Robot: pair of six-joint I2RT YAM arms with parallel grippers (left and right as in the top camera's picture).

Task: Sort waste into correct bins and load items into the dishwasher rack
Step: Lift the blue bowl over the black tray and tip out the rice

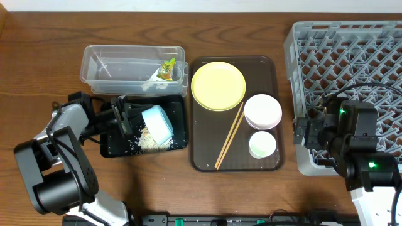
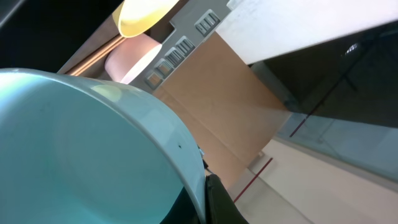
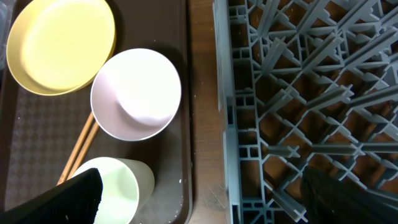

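The light-blue bowl's rice is in the black tray, so my left gripper should next turn the bowl level, swing over the brown tray and lower beside the chopsticks.
My left gripper is shut on the rim of the light-blue bowl and holds it tipped on its side over the black tray; the bowl fills the lower left of the left wrist view. White rice scraps lie in the black tray. The green-and-white wrapper lies in the clear tub. The yellow plate, pinkish bowl, white cup and chopsticks rest on the brown tray. My right gripper is open above the gap between brown tray and grey rack.
The rack's left wall stands close beside the brown tray's right edge. The clear tub touches the black tray's far side. Bare wooden table lies at the left and along the front.
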